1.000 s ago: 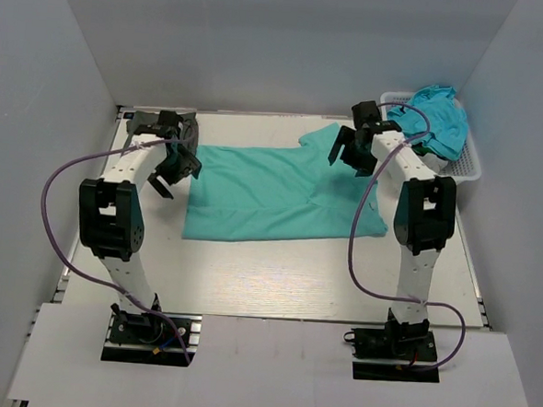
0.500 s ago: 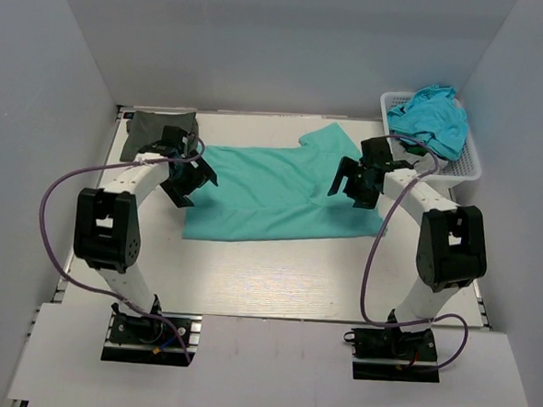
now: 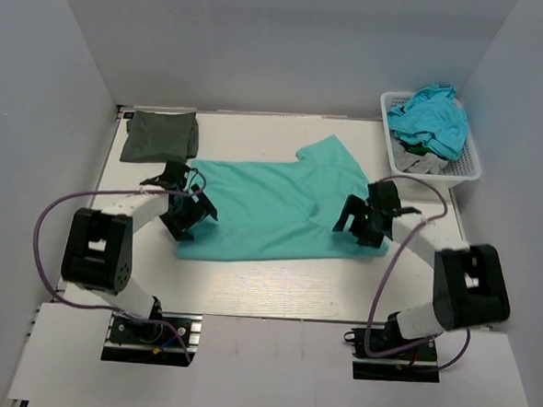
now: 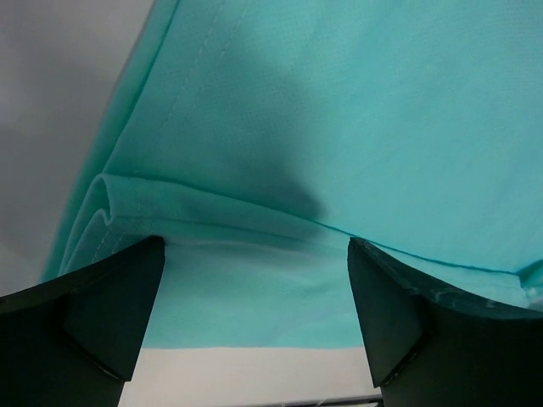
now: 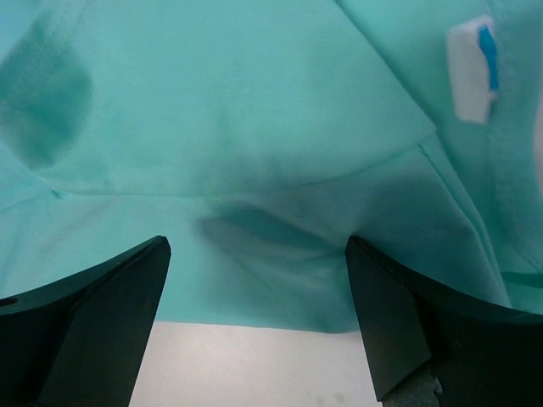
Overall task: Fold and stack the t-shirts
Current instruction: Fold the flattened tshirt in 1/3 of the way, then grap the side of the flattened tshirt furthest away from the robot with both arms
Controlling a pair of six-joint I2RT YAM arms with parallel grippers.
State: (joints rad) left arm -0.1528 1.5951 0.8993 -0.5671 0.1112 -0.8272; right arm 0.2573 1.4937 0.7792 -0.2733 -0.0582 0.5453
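The teal shirt's near side is already folded in, so the robot's left gripper needs to move outward next and close on the teal shirt's far corner point(image 3: 197, 163) by the dark olive-green t-shirt.
A teal-green t-shirt point(image 3: 271, 203) lies with its near side folded in, in the middle of the table, one sleeve pointing to the back. Its small white neck label point(image 5: 472, 69) shows in the right wrist view. A dark olive-green t-shirt point(image 3: 161, 135), folded square, sits at the back left corner. My left gripper point(image 3: 189, 219) is low at the teal shirt's front left edge, open, with the hem point(image 4: 246, 288) between its fingers point(image 4: 110, 305). My right gripper point(image 3: 360, 229) is low at the front right edge, also open, cloth point(image 5: 254, 254) between its fingers point(image 5: 390, 314).
A white mesh basket point(image 3: 467, 169) at the back right holds more crumpled shirts, teal point(image 3: 433, 117) on top. White walls close the table in on the left, back and right. Purple cables loop from both arms.
Both arms have swung forward and down from the shirt's back corners to its front edge. The right gripper opened a little wider. The olive shirt is uncovered now.
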